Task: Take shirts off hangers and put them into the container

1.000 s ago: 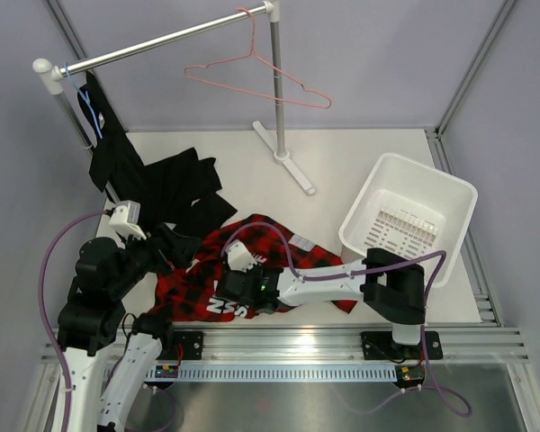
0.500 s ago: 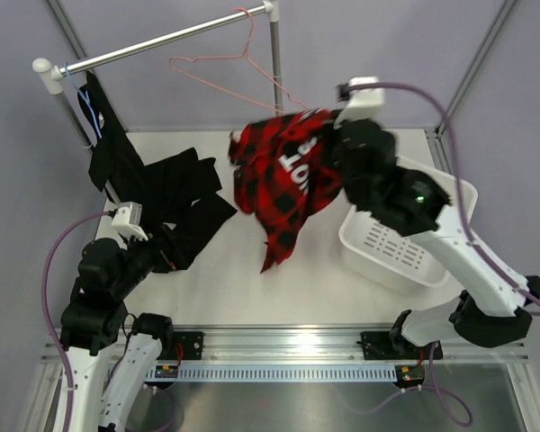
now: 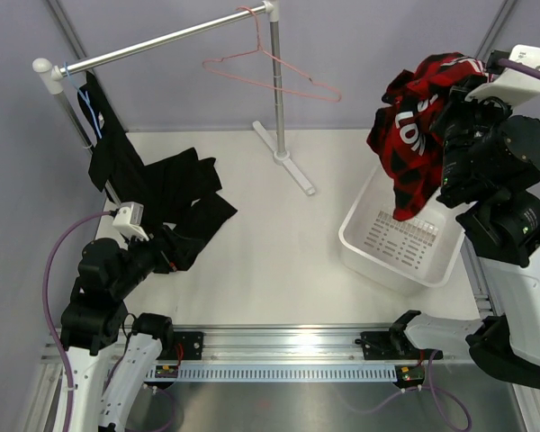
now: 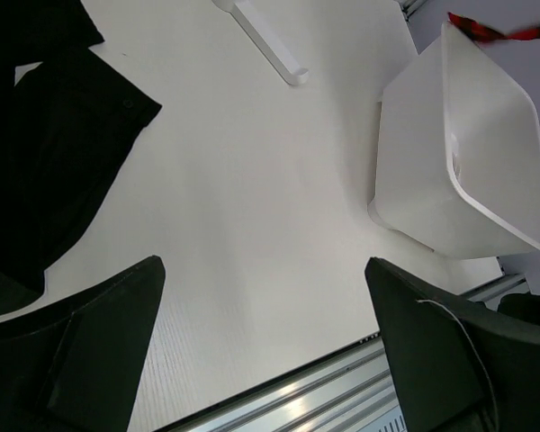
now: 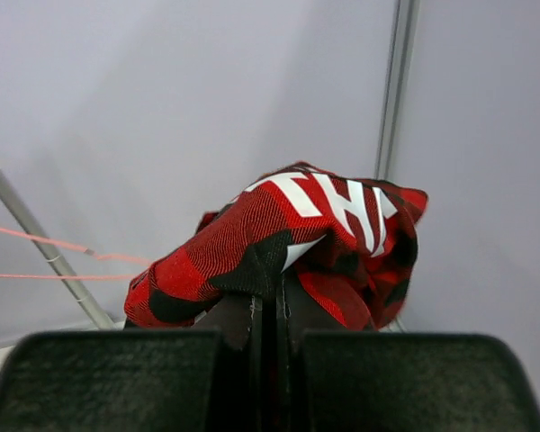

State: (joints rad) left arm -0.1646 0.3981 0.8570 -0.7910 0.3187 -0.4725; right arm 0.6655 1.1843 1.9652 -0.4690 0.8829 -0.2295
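The robot's right gripper will tilt downward next and lower the plaid shirt into the white container to release it, because the bunched shirt still hangs above the container's rim.
My right gripper point(image 5: 270, 301) is shut on a fold of the red-and-black plaid shirt point(image 5: 297, 234). In the top view the bunched plaid shirt point(image 3: 412, 135) hangs above the far left part of the white container point(image 3: 355, 220), its lower tip over the inside. The black shirt point(image 3: 175, 193) lies spread on the table's left side, its top still up at the light blue hanger point(image 3: 92, 115) on the rail. The pink hanger point(image 3: 270, 76) hangs bare. My left gripper point(image 3: 171, 255) is open with nothing in it, low over the table beside the black shirt point(image 4: 45, 153).
The silver rail point(image 3: 162, 40) runs across the back on a grey post point(image 3: 274, 90) whose foot point(image 3: 288, 166) lies on the table between the black shirt and the container point(image 4: 468, 171). An aluminium track point(image 3: 288, 346) lines the near edge.
The right arm lifted the plaid shirt off the table's front middle and swung it up and right to above the container. The pink hanger has swayed. The left arm has stayed put.
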